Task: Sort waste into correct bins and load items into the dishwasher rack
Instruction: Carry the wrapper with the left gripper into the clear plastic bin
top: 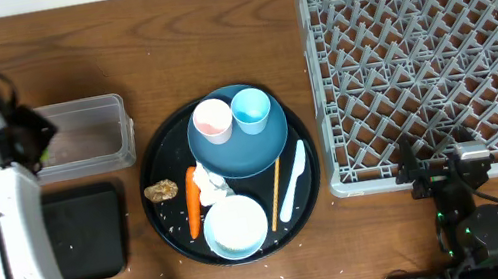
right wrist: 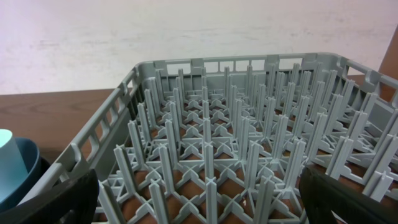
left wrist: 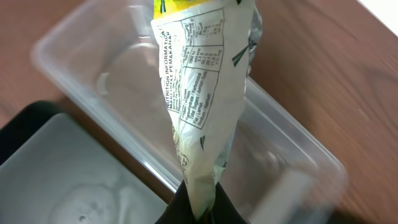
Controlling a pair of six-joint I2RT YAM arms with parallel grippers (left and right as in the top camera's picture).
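My left gripper will next go down toward the open inside of the clear tub and let go of the bottom end of the yellow-green wrapper, because the tub is below my gripper.
My left gripper (left wrist: 199, 208) is shut on the bottom tip of the yellow-green wrapper (left wrist: 205, 93), which hangs over the clear tub (left wrist: 93, 56). The flat black tray (left wrist: 56, 174) lies beside the tub. From overhead, the left gripper (top: 33, 130) is at the tub's (top: 84, 137) left end. The round black tray (top: 155, 155) holds the dark blue plate (top: 256, 148) with a pink cup (top: 212, 120) and a light blue cup (top: 251, 109), plus the carrot (top: 192, 200), brown lump (top: 161, 189), tissue (top: 212, 188), pale blue bowl (top: 236, 228), knife (top: 294, 183) and chopstick (top: 276, 194). My right gripper (right wrist: 199, 202) is open at the grey rack's (right wrist: 236, 155) near edge.
The flat black tray (top: 82, 233) lies in front of the tub, partly under my left arm. White grains are scattered on the round tray and on the table near it. The rack (top: 433, 58) fills the right side; my right gripper (top: 437, 169) sits at its front wall.
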